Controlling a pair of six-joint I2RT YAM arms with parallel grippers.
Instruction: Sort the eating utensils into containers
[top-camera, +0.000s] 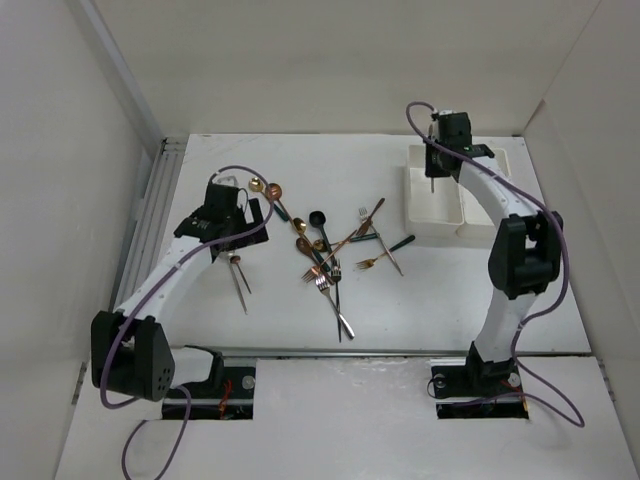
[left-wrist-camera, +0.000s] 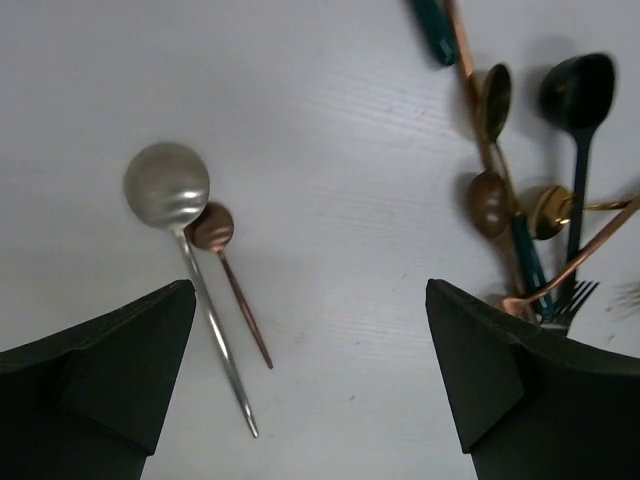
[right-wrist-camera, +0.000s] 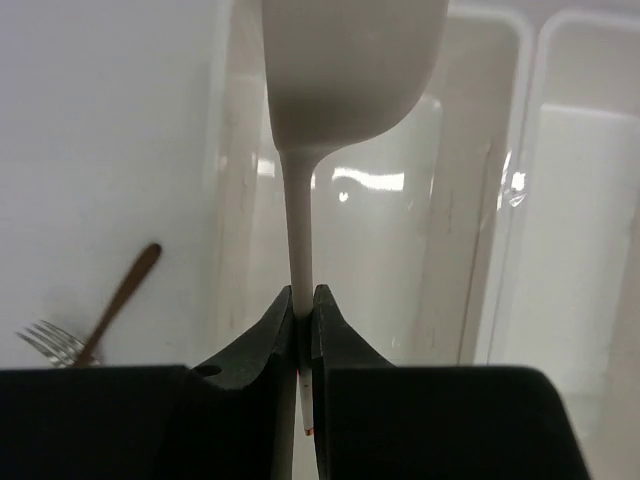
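Observation:
My left gripper should go down toward the left in the wrist view and close on the silver spoon's handle (top-camera: 237, 279) (left-wrist-camera: 206, 300), because there is a gap between the spoons' handles.
My right gripper (right-wrist-camera: 303, 300) (top-camera: 432, 172) is shut on the thin handle of a white utensil (right-wrist-camera: 345, 70). The utensil's broad head hangs over the left bin of the two joined white containers (right-wrist-camera: 470, 200) (top-camera: 455, 210). My left gripper (left-wrist-camera: 310, 300) (top-camera: 243, 222) stands wide open above the table with nothing between its fingers. A silver spoon (left-wrist-camera: 166, 185) and a small copper spoon (left-wrist-camera: 213, 227) lie just inside its left finger. The other eating utensils (top-camera: 330, 255) lie in a loose pile mid-table, and part of that pile (left-wrist-camera: 530, 200) shows beside the left gripper's right finger.
A copper-handled fork (right-wrist-camera: 95, 325) lies on the table left of the containers. A dark-handled utensil (top-camera: 400, 243) rests near the bins' front left corner. White walls enclose the table on three sides, with a ribbed rail (top-camera: 150, 215) along the left edge.

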